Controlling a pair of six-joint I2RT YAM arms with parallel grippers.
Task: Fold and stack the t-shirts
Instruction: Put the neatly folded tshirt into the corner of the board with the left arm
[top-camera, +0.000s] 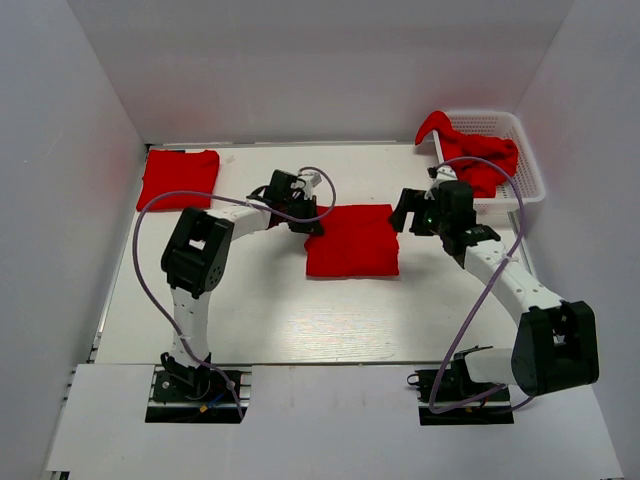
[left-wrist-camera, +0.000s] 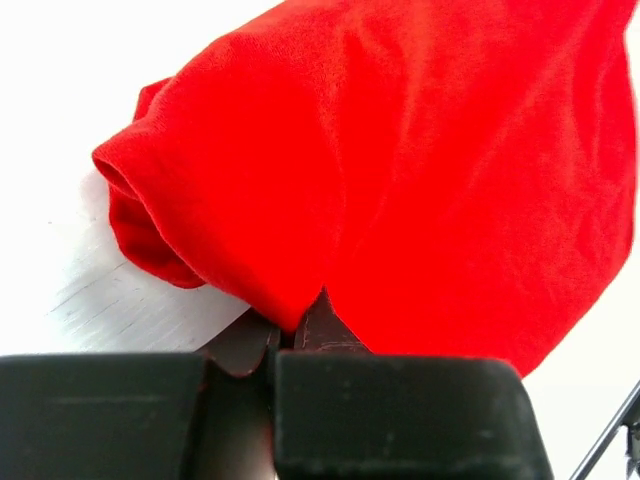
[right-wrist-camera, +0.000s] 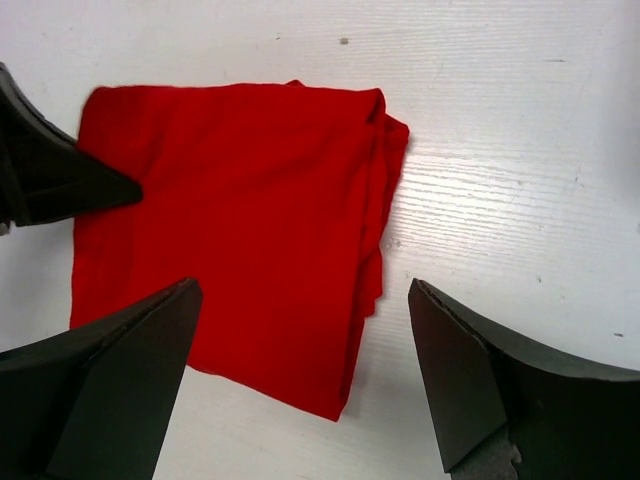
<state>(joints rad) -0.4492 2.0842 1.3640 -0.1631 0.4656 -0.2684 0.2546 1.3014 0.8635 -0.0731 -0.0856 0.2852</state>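
I need to lift the red t-shirt in my left gripper next, move it to the left in the top view and let go of it on top of the second folded t-shirt (top-camera: 178, 180).
A folded red t-shirt (top-camera: 352, 240) lies flat at the middle of the table (top-camera: 270, 310). My left gripper (top-camera: 306, 222) is at its left edge, shut on a pinch of the cloth. In the left wrist view the cloth (left-wrist-camera: 420, 170) bunches up from the closed gripper (left-wrist-camera: 292, 330). My right gripper (top-camera: 404, 214) hovers open over the shirt's right edge. In the right wrist view that gripper (right-wrist-camera: 302, 290) stands wide above the t-shirt (right-wrist-camera: 230, 230), holding nothing. A second folded t-shirt (top-camera: 178, 178) rests at the far left. More crumpled t-shirts (top-camera: 480, 160) fill the basket.
The white mesh basket (top-camera: 528, 165) stands at the far right corner, close behind my right arm. White walls enclose the table on three sides. A purple cable loops from each arm. The left gripper's dark finger (right-wrist-camera: 60, 180) shows beside the shirt in the right wrist view.
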